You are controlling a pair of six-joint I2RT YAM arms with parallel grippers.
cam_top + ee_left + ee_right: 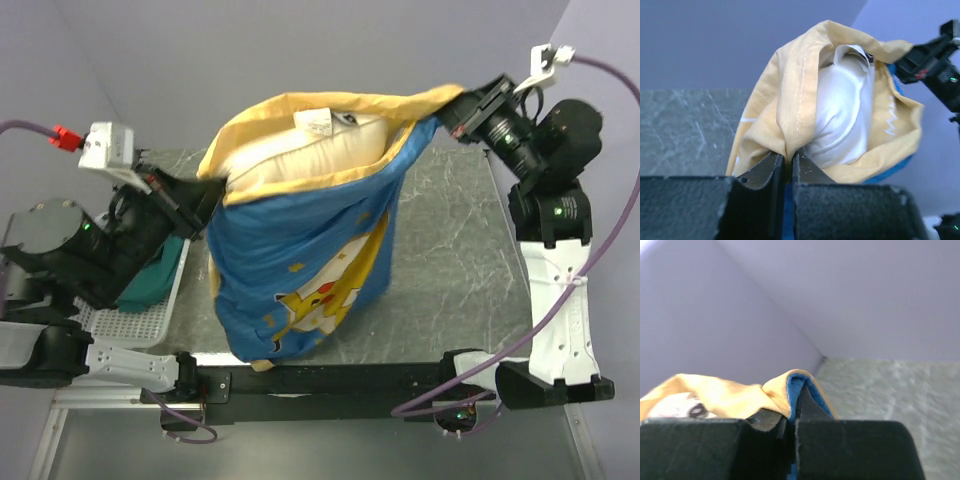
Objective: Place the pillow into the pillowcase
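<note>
My left gripper moves outward next, carrying the pillowcase's edge along, then releases the pillowcase's edge, as the pillow sits inside.
The pillowcase (pixel 310 250), blue with a yellow Pikachu, hangs above the table with its mustard-yellow mouth open upward. The cream-white pillow (pixel 310 145) sits inside it, its top and small tag showing in the opening. My left gripper (pixel 205 195) is shut on the left edge of the pillowcase mouth; in the left wrist view the gripper (pixel 788 159) pinches yellow fabric (pixel 790 100) with the pillow (pixel 840 120) behind. My right gripper (pixel 452 108) is shut on the right edge; in the right wrist view the gripper (pixel 792 410) pinches the blue and yellow hem (pixel 790 385).
A dark teal-green cloth (pixel 160 272) lies on a white perforated tray (pixel 130 322) at the left, under my left arm. The grey marble tabletop (pixel 450 250) lies under the hanging pillowcase. The black front rail (pixel 340 378) runs along the near edge.
</note>
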